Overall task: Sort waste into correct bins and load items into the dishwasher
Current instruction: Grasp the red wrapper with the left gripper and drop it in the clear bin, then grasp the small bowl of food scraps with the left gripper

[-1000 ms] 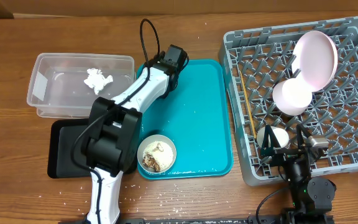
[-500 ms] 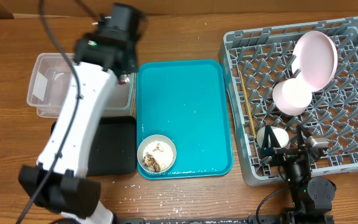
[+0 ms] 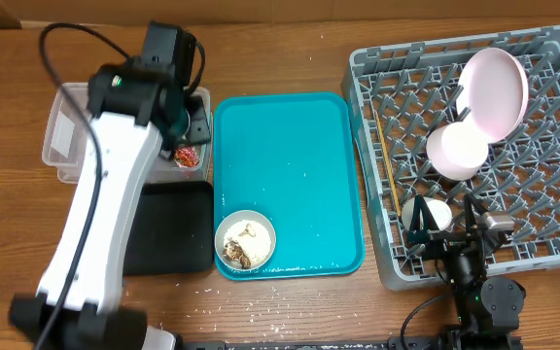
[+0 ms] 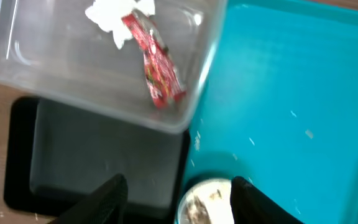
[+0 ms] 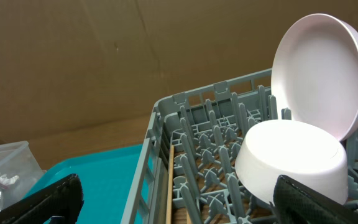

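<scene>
My left gripper moves back from the tub and down onto the small bowl's rack-side rim [image 3: 273, 239] next.
My left gripper [image 3: 189, 136] hangs open above the clear tub [image 3: 66, 146], its fingers [image 4: 104, 199] wide apart with nothing between them. A red wrapper [image 4: 157, 68] lies loose in the tub [image 4: 42, 74] beside the white tissue [image 4: 114, 15]. The black tray [image 3: 173, 233] sits in front of the tub. A small bowl with food scraps [image 3: 245, 239] stands on the teal tray [image 3: 290, 156]. In the grey rack [image 3: 552, 194] stand the pinkish plate [image 3: 494, 89], a white bowl [image 3: 457, 151], a pale bowl [image 3: 426, 211] and chopsticks [image 3: 387, 165]. My right gripper [image 5: 179, 205] rests open at the rack's near edge.
The left arm's white links [image 3: 95, 233] stretch over the black tray and part of the tub. Crumbs dot the wooden table [image 3: 290, 49] in front of the teal tray. Brown cardboard [image 5: 104, 62] stands behind the rack in the right wrist view.
The left arm swung from the teal tray's back corner to over the clear tub and its jaws opened; the red wrapper now lies in the tub. The right arm has not moved.
</scene>
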`<state>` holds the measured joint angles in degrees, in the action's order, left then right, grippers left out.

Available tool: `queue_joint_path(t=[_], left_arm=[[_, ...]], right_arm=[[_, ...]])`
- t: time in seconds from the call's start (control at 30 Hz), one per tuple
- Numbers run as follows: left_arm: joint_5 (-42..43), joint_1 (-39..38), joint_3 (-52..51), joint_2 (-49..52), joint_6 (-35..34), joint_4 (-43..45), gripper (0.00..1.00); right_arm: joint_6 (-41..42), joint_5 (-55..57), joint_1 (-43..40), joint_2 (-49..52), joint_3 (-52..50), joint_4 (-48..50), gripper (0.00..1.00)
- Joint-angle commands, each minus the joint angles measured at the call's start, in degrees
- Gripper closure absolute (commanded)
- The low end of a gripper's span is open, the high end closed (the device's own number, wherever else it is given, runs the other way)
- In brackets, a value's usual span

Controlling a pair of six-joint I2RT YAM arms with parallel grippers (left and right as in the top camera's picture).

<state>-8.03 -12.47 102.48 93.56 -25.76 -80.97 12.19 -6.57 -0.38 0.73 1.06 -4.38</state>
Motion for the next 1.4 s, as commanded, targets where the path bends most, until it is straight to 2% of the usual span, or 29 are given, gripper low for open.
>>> queue_joint_path(t=[0.0,0.1,0.33,0.5,0.67,0.73,0.87,0.9,0.93,1.03,1.2,1.37], left_arm=[[5.62,-2.27,-0.31,-1.20,-4.11,-2.91,0.48],[5.88,-8.59,-6.75,-1.18,-6.91,-2.01,0.48],[6.54,-27.50,-31.12,0.85,-20.44,11.63,0.49],[4.20,-34.77,-37.31,3.37,-22.71,17.44,0.49],[-0.55,-37.13,-38.62,5.60,-22.69,20.31,0.51],[-1.88,-37.09,-39.23,6.99,-22.16,22.03,0.56],[-3.23,-37.07,-40.13,10.97,-18.75,27.04,0.68],[-3.06,-37.07,-40.11,11.98,-17.77,27.82,0.75],[-3.08,-37.05,-40.09,12.55,-17.62,28.00,0.85],[-3.23,-36.96,-39.85,12.66,-17.51,27.58,0.96],[-2.45,-36.96,-36.39,10.08,-18.56,23.06,0.96],[-1.97,-36.57,-32.30,0.83,-19.06,17.68,0.96]], right_arm=[[-0.24,0.48,-0.22,-0.57,-0.61,0.28,0.00],[-0.24,0.48,-0.22,-0.57,-0.61,0.28,0.00],[-0.24,0.48,-0.22,-0.57,-0.61,0.28,0.00],[-0.24,0.48,-0.22,-0.57,-0.61,0.28,0.00],[-0.24,0.48,-0.22,-0.57,-0.61,0.28,0.00],[-0.24,0.48,-0.22,-0.57,-0.61,0.28,0.00],[-0.24,0.48,-0.22,-0.57,-0.61,0.28,0.00],[-0.24,0.48,-0.22,-0.57,-0.61,0.28,0.00],[-0.24,0.48,-0.22,-0.57,-0.61,0.28,0.00],[-0.24,0.48,-0.22,-0.57,-0.61,0.28,0.00],[-0.24,0.48,-0.22,-0.57,-0.61,0.28,0.00],[-0.24,0.48,-0.22,-0.57,-0.61,0.28,0.00]])
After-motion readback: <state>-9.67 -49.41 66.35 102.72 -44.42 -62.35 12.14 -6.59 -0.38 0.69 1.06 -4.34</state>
